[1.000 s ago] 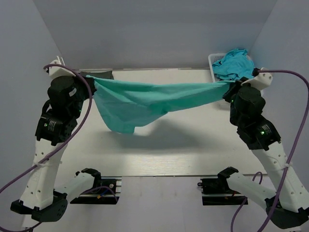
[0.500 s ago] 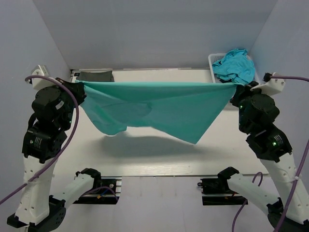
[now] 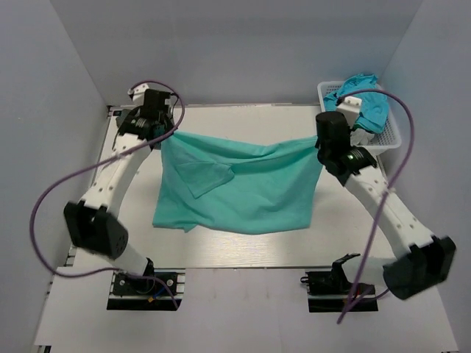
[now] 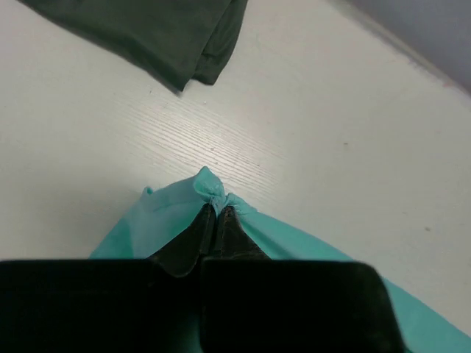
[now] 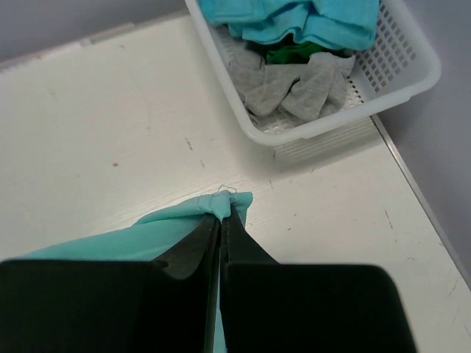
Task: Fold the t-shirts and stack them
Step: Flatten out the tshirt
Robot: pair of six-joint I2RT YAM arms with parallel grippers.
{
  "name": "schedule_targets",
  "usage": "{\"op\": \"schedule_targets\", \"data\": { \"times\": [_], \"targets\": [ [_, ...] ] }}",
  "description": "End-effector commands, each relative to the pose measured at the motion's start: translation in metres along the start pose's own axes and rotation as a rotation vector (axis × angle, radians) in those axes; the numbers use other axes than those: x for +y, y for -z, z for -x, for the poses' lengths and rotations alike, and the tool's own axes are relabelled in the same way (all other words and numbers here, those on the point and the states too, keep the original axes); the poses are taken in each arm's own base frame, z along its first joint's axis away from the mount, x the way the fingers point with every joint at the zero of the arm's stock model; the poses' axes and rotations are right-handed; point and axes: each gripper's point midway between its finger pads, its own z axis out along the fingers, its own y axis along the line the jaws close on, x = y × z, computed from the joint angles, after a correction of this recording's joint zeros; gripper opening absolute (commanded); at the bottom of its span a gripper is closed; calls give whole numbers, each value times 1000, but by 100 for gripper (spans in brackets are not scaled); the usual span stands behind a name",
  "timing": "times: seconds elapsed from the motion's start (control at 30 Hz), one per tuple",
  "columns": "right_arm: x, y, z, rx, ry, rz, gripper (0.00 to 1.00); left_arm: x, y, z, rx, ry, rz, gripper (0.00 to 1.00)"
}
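The top edge of the teal-green t-shirt is held up. My left gripper will next move outward and down toward the bare tabletop (image 3: 188,123) (image 4: 257,55) beside the olive-green t-shirt to let go of the teal-green t-shirt's corner while still above the table.
The teal-green t-shirt (image 3: 243,184) is spread between my two grippers, its lower part lying on the table and its top edge held up but sagging. My left gripper (image 3: 163,136) is shut on the shirt's far left corner (image 4: 210,190). My right gripper (image 3: 319,141) is shut on the far right corner (image 5: 224,202). One sleeve is folded over the shirt's left part. The dark olive-green t-shirt (image 4: 158,33) lies folded at the far left of the table, beyond my left gripper; in the top view the left arm hides it.
A white basket (image 3: 390,132) with several crumpled garments (image 5: 294,22) stands at the far right corner, just beyond my right gripper. Grey walls close the table at the back and both sides.
Both arms have swung forward and down from holding the shirt high and stretched wide. The grippers are now closer together near the far edge and the shirt's body lies on the table.
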Motion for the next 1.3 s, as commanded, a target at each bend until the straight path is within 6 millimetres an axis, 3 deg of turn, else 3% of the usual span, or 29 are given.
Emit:
{"op": "schedule_targets", "data": {
  "times": [0.0,0.07,0.13,0.17,0.37,0.4,0.43,0.47,0.5,0.53,0.57,0.6,0.63,0.73,0.77,0.8,0.83,0.87,0.9,0.93,0.97,1.0,1.03,1.07,1.1,1.13,1.2,1.23,1.27],
  "targets": [
    [11,-40,5,3,-36,-15,0,-15,-27,21,-27,40,-12,0],
    [11,-55,10,10,-38,-26,0,-10,-67,8,28,27,46,0],
    [19,-102,-14,95,7,-37,0,-26,-99,11,33,39,29,0],
    [26,-101,-7,86,0,-4,0,-24,-111,9,47,41,39,0],
    [54,-180,-16,136,13,42,0,-53,-185,10,26,39,-45,3],
    [55,-190,-14,128,5,35,0,-58,-196,8,22,34,-61,10],
    [58,-217,-47,188,34,13,0,-61,-221,-6,36,31,-63,18],
    [62,-228,-18,125,2,3,0,-68,-228,6,10,34,-90,29],
    [61,-236,-17,132,5,-4,0,-73,-238,5,12,34,-100,40],
    [67,-264,-62,210,44,-17,2,-75,-247,6,24,40,-112,51],
    [83,-271,-11,122,-7,32,11,-81,-259,4,38,27,-121,81],
    [86,-283,-32,177,18,29,25,-81,-263,7,44,32,-127,96],
    [91,-282,-16,170,14,46,58,-86,-261,7,58,22,-151,100],
    [101,-278,-22,201,19,104,86,-92,-235,26,32,-2,-199,100],
    [105,-251,16,139,-11,157,90,-85,-234,13,49,-29,-200,100],
    [96,-249,-34,238,28,151,90,-84,-223,15,46,-27,-212,100],
    [104,-241,-27,206,10,205,90,-76,-200,17,49,-39,-211,100],
    [104,-210,9,145,-19,255,90,-73,-188,19,48,-39,-211,100],
    [96,-204,-34,232,8,249,90,-72,-175,14,59,-49,-205,100],
    [98,-185,-22,215,-10,282,90,-62,-168,-9,111,-69,-183,100],
    [91,-170,-30,235,-9,289,90,-57,-143,3,89,-64,-184,100],
    [84,-162,-56,293,8,281,90,-49,-132,-9,135,-58,-174,100],
    [83,-145,-45,273,-9,304,90,-31,-128,-37,205,-64,-140,100],
    [77,-137,-72,330,0,302,90,-21,-119,-49,237,-61,-119,100],
    [73,-116,-55,290,-20,323,90,-14,-96,-45,230,-44,-122,100],
    [62,-108,-97,376,-6,311,90,7,-91,-75,295,-51,-78,100],
    [52,-86,-92,357,-33,322,90,27,-76,-93,322,-37,-46,100],
    [42,-79,-127,429,-24,303,90,41,-61,-109,339,-39,-49,100],
    [39,-74,-135,447,-28,307,90,45,-55,-115,344,-37,-58,100]
  ]
}}
